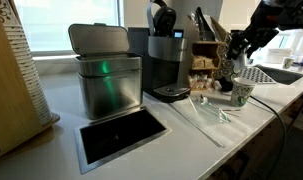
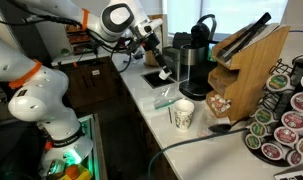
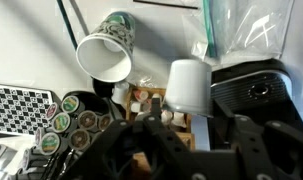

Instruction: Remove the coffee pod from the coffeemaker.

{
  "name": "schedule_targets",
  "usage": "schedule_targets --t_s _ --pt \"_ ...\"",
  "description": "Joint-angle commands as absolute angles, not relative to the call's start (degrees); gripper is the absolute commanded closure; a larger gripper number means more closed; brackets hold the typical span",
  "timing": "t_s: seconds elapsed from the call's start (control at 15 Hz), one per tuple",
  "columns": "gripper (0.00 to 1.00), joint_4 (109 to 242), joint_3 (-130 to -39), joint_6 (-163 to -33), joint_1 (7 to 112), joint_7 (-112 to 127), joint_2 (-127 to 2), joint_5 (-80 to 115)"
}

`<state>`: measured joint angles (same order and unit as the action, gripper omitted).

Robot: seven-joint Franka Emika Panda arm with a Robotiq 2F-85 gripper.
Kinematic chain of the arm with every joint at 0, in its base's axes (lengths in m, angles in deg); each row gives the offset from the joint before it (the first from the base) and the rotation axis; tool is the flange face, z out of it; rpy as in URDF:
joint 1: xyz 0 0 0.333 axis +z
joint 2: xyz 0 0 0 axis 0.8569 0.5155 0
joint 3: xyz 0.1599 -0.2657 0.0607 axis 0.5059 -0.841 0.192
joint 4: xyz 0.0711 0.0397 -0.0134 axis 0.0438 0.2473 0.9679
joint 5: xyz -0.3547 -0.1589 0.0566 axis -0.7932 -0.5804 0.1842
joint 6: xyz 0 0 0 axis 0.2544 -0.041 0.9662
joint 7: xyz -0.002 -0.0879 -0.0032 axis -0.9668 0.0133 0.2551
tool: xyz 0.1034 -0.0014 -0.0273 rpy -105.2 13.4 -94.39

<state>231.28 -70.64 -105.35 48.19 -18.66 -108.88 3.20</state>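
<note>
My gripper should next lower the white coffee pod (image 3: 188,85) to the bare counter between cup and plastic wrap (image 3: 180,36) and let go of it, since that spot is below my gripper.
The dark coffeemaker (image 1: 169,62) stands on the counter beside a brushed-steel box; it also shows in the other exterior view (image 2: 196,62) and at the right of the wrist view (image 3: 253,92). My gripper (image 2: 165,72) hangs above the counter, apart from the machine and near a paper cup (image 2: 183,113). In the wrist view the fingers (image 3: 200,126) are about half open, with a white coffee pod (image 3: 188,85) at their tips, seemingly pinched by its edge. The gripper also shows in an exterior view (image 1: 231,62).
A steel box with a grey lid (image 1: 106,75) and a recessed black panel (image 1: 119,133) lie beside the coffeemaker. A wooden condiment organizer (image 2: 246,60), a pod carousel (image 2: 281,120), clear plastic wrap (image 1: 206,110) and a sink (image 1: 276,72) crowd the counter.
</note>
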Motion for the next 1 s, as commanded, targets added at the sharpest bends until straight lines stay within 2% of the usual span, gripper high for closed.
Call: schedule_targets --t_s 0.0,0.07,0.27,0.33,0.93 --pt "0.72 231.61 -72.60 -106.92 52.23 -16.04 -105.87 9.98" --pt "0.47 231.38 -70.58 -105.46 49.24 -18.10 -107.11 5.72" --pt "0.47 231.34 -71.45 -105.95 51.06 -17.16 -105.99 8.45" --pt "0.72 231.33 -71.55 -105.96 51.17 -17.11 -105.98 8.59" --pt "0.72 239.82 -54.44 -116.27 35.92 -49.25 -103.59 -23.65"
